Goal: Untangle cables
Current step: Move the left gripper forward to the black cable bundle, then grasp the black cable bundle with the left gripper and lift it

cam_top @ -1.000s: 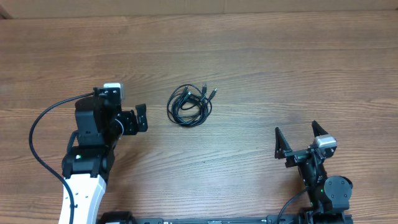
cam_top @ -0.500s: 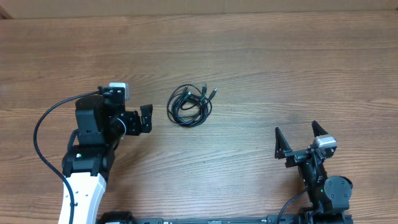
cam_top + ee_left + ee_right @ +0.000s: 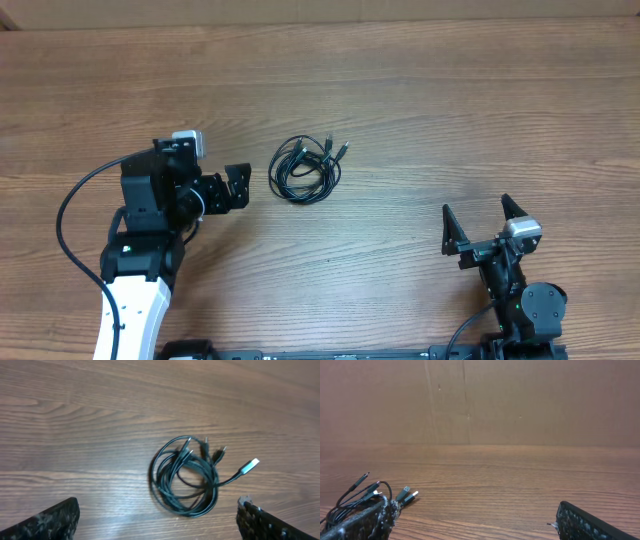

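I will lower and turn my left gripper and move it to the right in the overhead view, onto the cables' near edge [image 3: 307, 198] [image 3: 193, 509], where the cables bunch apart from the plugs.
The cables [image 3: 306, 170] are a small tangled coil of thin black cords lying on the wooden table at its middle, their plug ends pointing up and right. My left gripper [image 3: 237, 185] is open just to the left of the coil, apart from it. From the left wrist, the cables [image 3: 195, 511] lie ahead of the left gripper [image 3: 155, 522], a silver-tipped plug [image 3: 248, 465] sticking out to the right. My right gripper [image 3: 476, 215] is open and empty near the front right edge. In the right wrist view the cables [image 3: 411, 495] lie far left, partly behind the left finger of the right gripper [image 3: 475, 527].
A thick black cable [image 3: 70, 200] loops out from the left arm over the table's left side. A brown cardboard wall [image 3: 480, 400] stands behind the table's far edge.
My left gripper has moved to the right, closer to the coil, and stays open. The right arm and the cables have not moved.
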Available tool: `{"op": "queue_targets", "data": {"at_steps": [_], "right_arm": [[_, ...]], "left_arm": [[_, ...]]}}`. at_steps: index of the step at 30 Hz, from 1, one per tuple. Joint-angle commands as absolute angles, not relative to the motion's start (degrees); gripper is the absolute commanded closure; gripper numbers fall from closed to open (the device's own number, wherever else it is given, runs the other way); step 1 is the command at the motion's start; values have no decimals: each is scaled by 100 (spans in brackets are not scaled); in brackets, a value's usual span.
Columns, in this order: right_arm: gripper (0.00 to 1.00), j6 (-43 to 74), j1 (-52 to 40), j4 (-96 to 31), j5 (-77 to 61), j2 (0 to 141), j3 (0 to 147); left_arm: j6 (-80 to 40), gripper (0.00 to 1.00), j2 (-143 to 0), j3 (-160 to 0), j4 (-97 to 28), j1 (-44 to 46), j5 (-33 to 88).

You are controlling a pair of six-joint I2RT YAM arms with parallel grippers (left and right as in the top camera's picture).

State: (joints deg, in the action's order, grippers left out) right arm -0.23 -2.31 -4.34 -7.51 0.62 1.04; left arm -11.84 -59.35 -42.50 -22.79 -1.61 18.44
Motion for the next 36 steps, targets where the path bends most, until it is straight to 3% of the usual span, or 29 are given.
{"op": "queue_targets", "data": {"at_steps": [1, 7, 17, 27, 33, 36], "right_arm": [[0, -49, -257, -416, -781, 16, 45], [0, -51, -257, -395, -777, 16, 45], [0, 600, -257, -478, -781, 23, 89], [0, 620, -257, -1900, -760, 207, 825], [0, 1500, -257, -2775, -760, 908, 1402], [0, 1730, -257, -2958, -764, 1345, 1660]], "left_arm": [[-1503, 0, -6123, -4410, -2137, -64, 2082], [-1192, 4, -6479, -4550, -2128, 443, 1953], [-493, 3, -7312, -5699, -3127, 1317, 631], [130, 9, -8171, -5747, -3282, 2139, 578], [178, 9, -8578, -5747, -3159, 2482, 576], [178, 16, -8687, -5747, -3124, 2530, 578]]}}
